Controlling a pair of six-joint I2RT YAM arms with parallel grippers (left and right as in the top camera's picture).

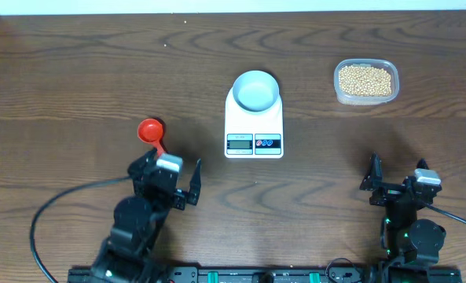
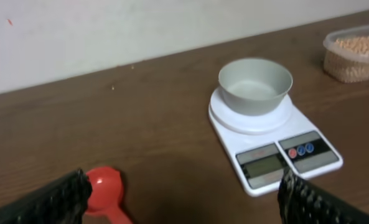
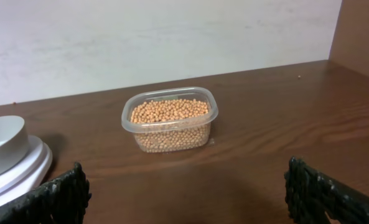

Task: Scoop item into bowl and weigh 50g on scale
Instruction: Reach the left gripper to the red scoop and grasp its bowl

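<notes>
I will next move my left gripper outward and turn it down onto the red scoop rim's side away from the scale (image 1: 254,142), as the scoop lies outward and below it.
Tan-yellow beans (image 1: 365,79) fill a clear plastic tub (image 1: 365,96) at the back right; they also show in the right wrist view (image 3: 169,112). An empty white bowl (image 1: 255,90) stands on the white scale (image 1: 254,142) at mid table, and both show in the left wrist view: the bowl (image 2: 255,85), the scale (image 2: 277,163). A red scoop (image 1: 152,133) lies left of the scale, just ahead of my left gripper (image 1: 167,170), which is open and empty (image 2: 184,196). My right gripper (image 1: 395,174) is open and empty near the front edge (image 3: 184,193).
The wooden table (image 1: 75,94) meets a pale wall at the back (image 3: 140,37). A brown side panel (image 3: 361,31) stands at the far right. A black cable (image 1: 52,212) loops by the left arm's base.
</notes>
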